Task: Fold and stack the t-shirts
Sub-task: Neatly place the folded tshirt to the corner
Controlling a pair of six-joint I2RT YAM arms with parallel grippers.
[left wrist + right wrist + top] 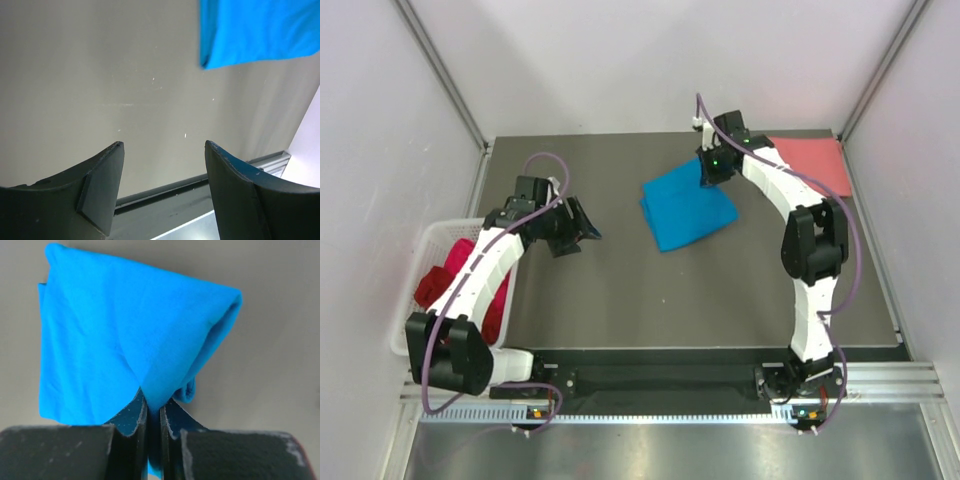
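Observation:
My right gripper has the blue shirt and will carry it to the right in the top view, onto the folded salmon pink t-shirt [813, 160], which lies flat, and release it.
A folded bright blue t-shirt [685, 210] lies mid-table; it also shows in the right wrist view [130, 340] and at the top right of the left wrist view [255, 32]. My right gripper [712, 172] [154, 407] is shut on the blue shirt's far corner, pinching the cloth between its jaws. A folded salmon pink t-shirt [813, 160] lies flat at the back right. A dark red t-shirt [495, 305] and a magenta t-shirt [442, 280] sit bunched in the basket. My left gripper [582, 228] [164, 147] is open and empty over bare table, left of the blue shirt.
A white lattice plastic basket [430, 240] stands at the table's left edge beside the left arm. Grey walls close in the left, back and right. A metal rail [670, 385] runs along the near edge.

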